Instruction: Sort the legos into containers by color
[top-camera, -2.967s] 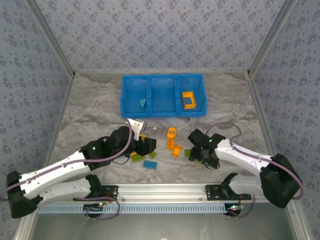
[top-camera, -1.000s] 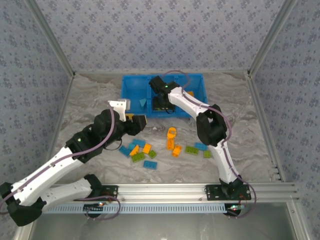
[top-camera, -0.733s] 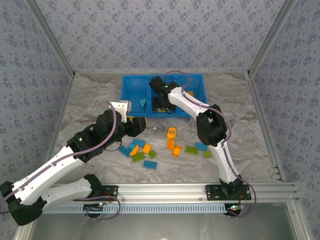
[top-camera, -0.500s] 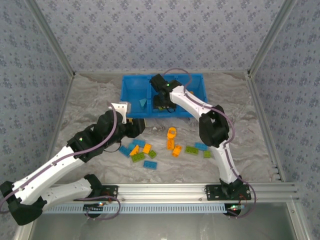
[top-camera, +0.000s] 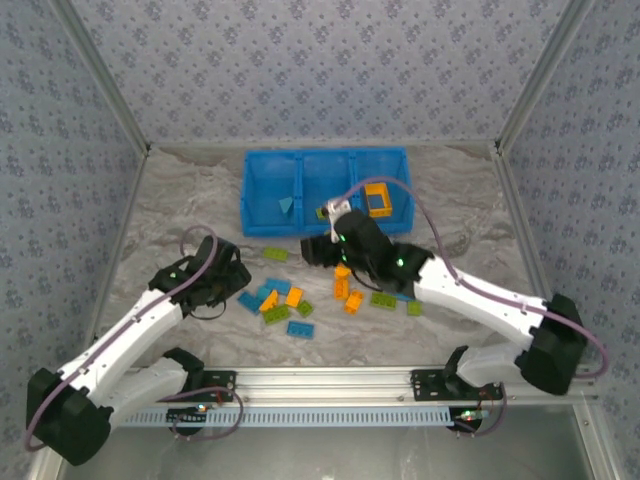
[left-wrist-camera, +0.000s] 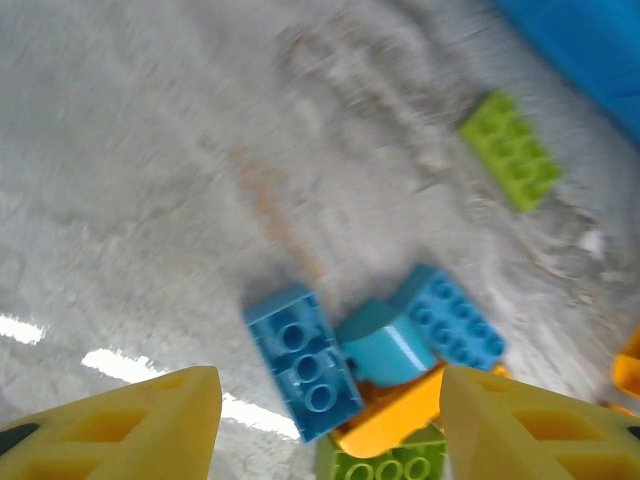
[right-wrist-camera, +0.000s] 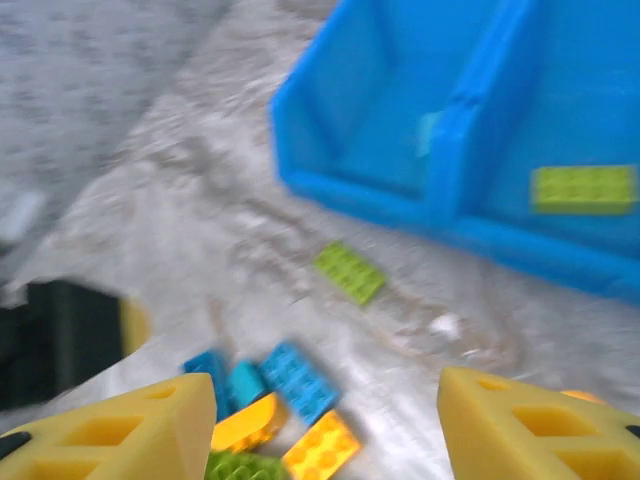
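Note:
My left gripper next lowers and closes across the upturned blue brick (top-camera: 250, 301), below its open fingers, as one long brick side faces bare tabletop.
The legos lie in a loose scatter in front of the bin: blue bricks (left-wrist-camera: 305, 360), a light blue curved piece (left-wrist-camera: 385, 340), orange bricks (top-camera: 343, 268) and green bricks (top-camera: 383, 299). A flat green brick (top-camera: 275, 254) lies alone closer to the bin. In the blue containers (top-camera: 255, 225), a light blue piece (top-camera: 287, 205) sits left, a green brick (right-wrist-camera: 585, 188) in the middle, an orange frame (top-camera: 377, 200) right. My left gripper (left-wrist-camera: 330, 430) hovers open over the blue bricks. My right gripper (right-wrist-camera: 330, 430) is open above the table before the bin, holding nothing.
Metal posts and patterned walls close in the marble table (top-camera: 180, 200) on three sides. The aluminium rail (top-camera: 320, 380) with both arm bases runs along the near edge. The right arm (top-camera: 470, 295) stretches across the table's right half.
The right arm has pulled out of the bin's middle compartment toward the table; a green brick lies there now. The left gripper has drawn back left, low over the pile.

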